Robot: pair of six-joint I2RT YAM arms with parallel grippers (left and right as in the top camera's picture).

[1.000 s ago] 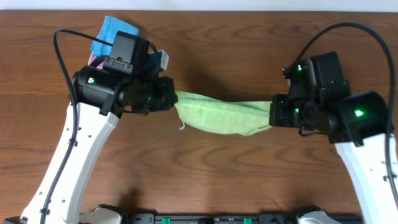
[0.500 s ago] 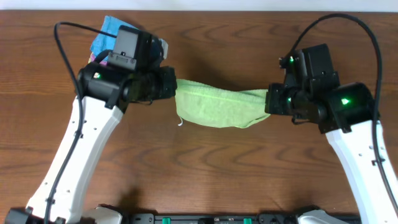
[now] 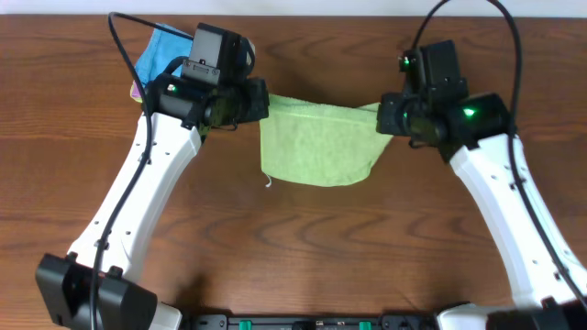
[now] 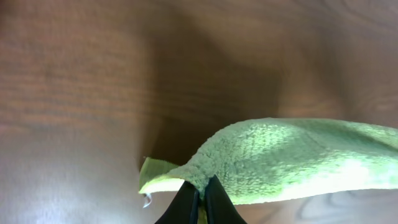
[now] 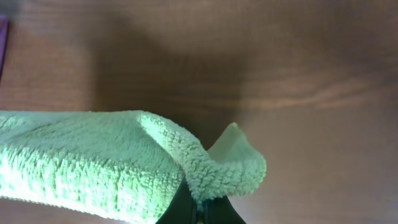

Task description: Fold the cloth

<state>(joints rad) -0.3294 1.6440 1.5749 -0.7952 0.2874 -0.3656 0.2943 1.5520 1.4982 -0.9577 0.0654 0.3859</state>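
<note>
The cloth is hanging above the table, so my right gripper will next move down and outward and let go of its corner to let the cloth's far edge drop onto the table (image 3: 365, 91) (image 5: 189, 93).
The green cloth (image 3: 316, 142) hangs stretched between my two grippers above the wooden table, its lower part drooping toward the front. My left gripper (image 3: 261, 105) is shut on the cloth's left corner; in the left wrist view its fingers (image 4: 200, 198) pinch the fuzzy cloth (image 4: 298, 158). My right gripper (image 3: 383, 115) is shut on the right corner; in the right wrist view the fingers (image 5: 198, 208) clamp the cloth (image 5: 87, 155), whose corner curls over them.
A blue cloth (image 3: 158, 50) lies at the back left of the table (image 3: 312, 247), with a purple edge (image 3: 136, 90) under it, partly behind my left arm. A purple sliver also shows in the right wrist view (image 5: 3, 43).
Both grippers have carried the cloth toward the back of the table and lowered it. The cloth has opened from a sagging band into a wider hanging sheet.
</note>
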